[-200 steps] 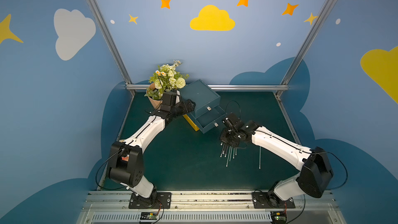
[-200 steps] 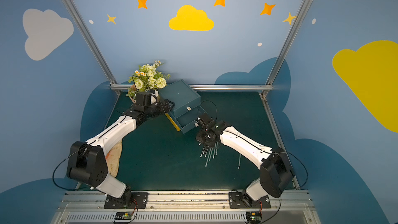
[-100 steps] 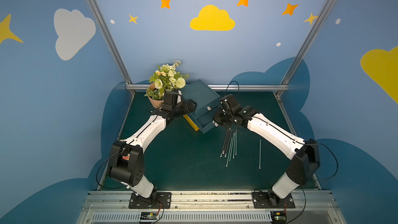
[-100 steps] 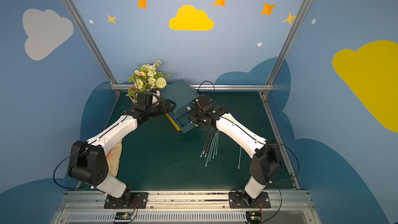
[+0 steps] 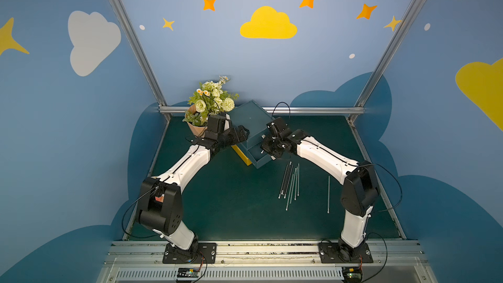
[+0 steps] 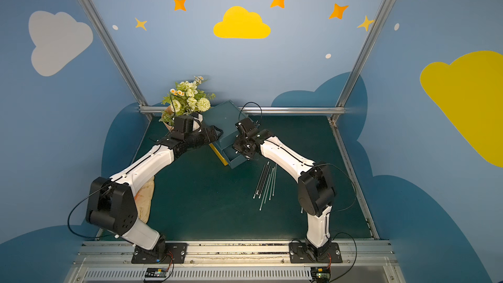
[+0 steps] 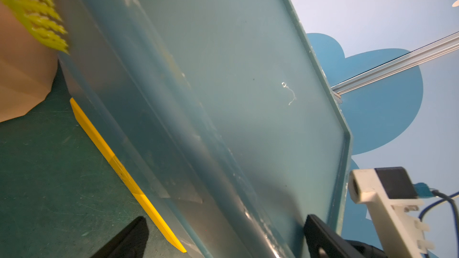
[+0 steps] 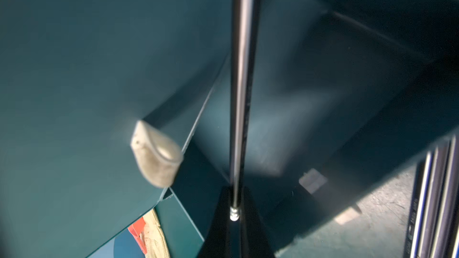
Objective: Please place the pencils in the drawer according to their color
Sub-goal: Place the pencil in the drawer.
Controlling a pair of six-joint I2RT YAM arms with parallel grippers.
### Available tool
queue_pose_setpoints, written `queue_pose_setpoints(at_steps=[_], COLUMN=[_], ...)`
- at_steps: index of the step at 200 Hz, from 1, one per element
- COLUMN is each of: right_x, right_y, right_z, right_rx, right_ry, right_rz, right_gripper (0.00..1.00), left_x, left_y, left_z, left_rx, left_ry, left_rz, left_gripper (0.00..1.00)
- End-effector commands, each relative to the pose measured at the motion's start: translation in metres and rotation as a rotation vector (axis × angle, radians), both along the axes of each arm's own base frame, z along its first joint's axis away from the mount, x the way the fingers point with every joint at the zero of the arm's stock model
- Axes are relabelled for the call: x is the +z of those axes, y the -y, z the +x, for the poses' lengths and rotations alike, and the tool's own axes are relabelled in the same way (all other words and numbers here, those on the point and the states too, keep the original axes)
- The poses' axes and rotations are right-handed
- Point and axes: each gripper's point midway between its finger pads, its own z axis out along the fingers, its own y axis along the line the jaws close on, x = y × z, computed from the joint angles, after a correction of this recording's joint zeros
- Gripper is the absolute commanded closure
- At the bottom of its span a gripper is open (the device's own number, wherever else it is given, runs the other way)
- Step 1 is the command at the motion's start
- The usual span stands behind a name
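Note:
The teal drawer's bottom is bare below my right gripper, so that gripper will go down into the open teal drawer beside the white knob and let go of the dark pencil.
The teal drawer cabinet (image 5: 249,117) stands at the back of the mat, with a teal drawer (image 5: 258,156) pulled out and a yellow strip showing along the base of its left side. My right gripper (image 5: 265,144) (image 8: 234,194) is shut on one dark pencil (image 8: 239,95), which points into the open drawer (image 8: 323,83). Several pencils (image 5: 290,183) (image 6: 265,182) lie side by side on the mat, and a lone one (image 5: 328,194) lies further right. My left gripper (image 5: 243,134) (image 7: 223,229) is open, its fingers (image 7: 323,239) straddling the cabinet's edge.
A pot of flowers (image 5: 209,104) stands left of the cabinet, close behind my left wrist. A beige cloth (image 6: 145,197) lies at the mat's left edge. A metal rail (image 5: 313,110) runs along the back. A white knob (image 8: 156,155) sticks out of the shut upper drawer.
My right gripper has left the pile on the mat and carried one pencil up and back to the open drawer. The left arm has not moved.

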Motion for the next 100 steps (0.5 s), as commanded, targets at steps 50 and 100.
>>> queue_pose_setpoints(at_steps=[50, 100], right_x=[-0.007, 0.001], right_y=[-0.037, -0.036], right_z=[-0.024, -0.028], right_rx=[0.092, 0.1], right_ry=[-0.046, -0.037], right_rz=[0.046, 0.059], right_gripper=[1.0, 0.82], left_x=[-0.024, -0.025], left_y=[0.0, 0.0], left_z=[-0.008, -0.008], left_rx=[-0.016, -0.018], left_ry=[-0.072, -0.076], left_rz=[0.045, 0.043], left_gripper=[0.0, 0.0])
